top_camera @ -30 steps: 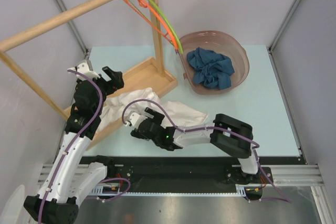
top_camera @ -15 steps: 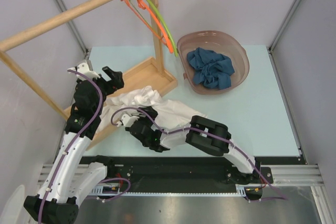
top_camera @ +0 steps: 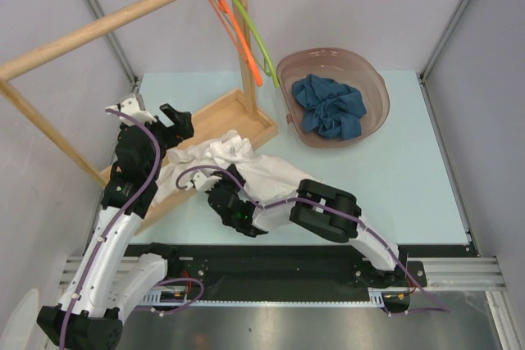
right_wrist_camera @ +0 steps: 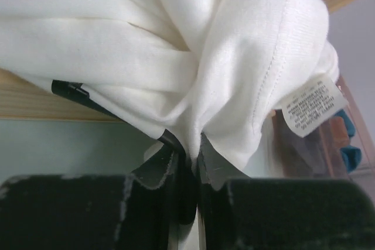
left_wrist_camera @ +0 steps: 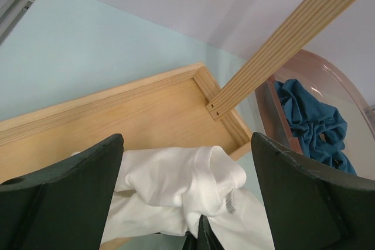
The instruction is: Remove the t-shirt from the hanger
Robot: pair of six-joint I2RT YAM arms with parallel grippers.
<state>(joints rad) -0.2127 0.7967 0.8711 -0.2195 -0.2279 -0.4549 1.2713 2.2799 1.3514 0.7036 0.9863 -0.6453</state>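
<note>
My right gripper lifts the t-shirt [top_camera: 254, 165] up and outward next, then lowers it into the brownish basin. Then it releases it, because a blue cloth already lies there.
The white t-shirt [top_camera: 254, 165] lies crumpled, partly on the wooden rack base and partly on the table. My right gripper [top_camera: 223, 182] is at its near left side and shut on a fold of the t-shirt [right_wrist_camera: 176, 39] close to the neck label. A black hanger [right_wrist_camera: 73, 91] shows as a thin strip under the cloth, mostly hidden. My left gripper [top_camera: 156, 116] hangs open over the rack base, above the t-shirt [left_wrist_camera: 176, 185], with nothing between its fingers.
A wooden clothes rack, its rod [top_camera: 123, 18] carrying orange and green hangers [top_camera: 239, 26], stands on a tray-like base [top_camera: 238, 116]. To the right is a brownish basin [top_camera: 373, 79] holding a blue cloth [top_camera: 330, 106].
My right gripper moved left under the t-shirt's edge and shut on a fold, bunching the cloth toward the rack base. The hangers on the rod swung. The left arm stayed still.
</note>
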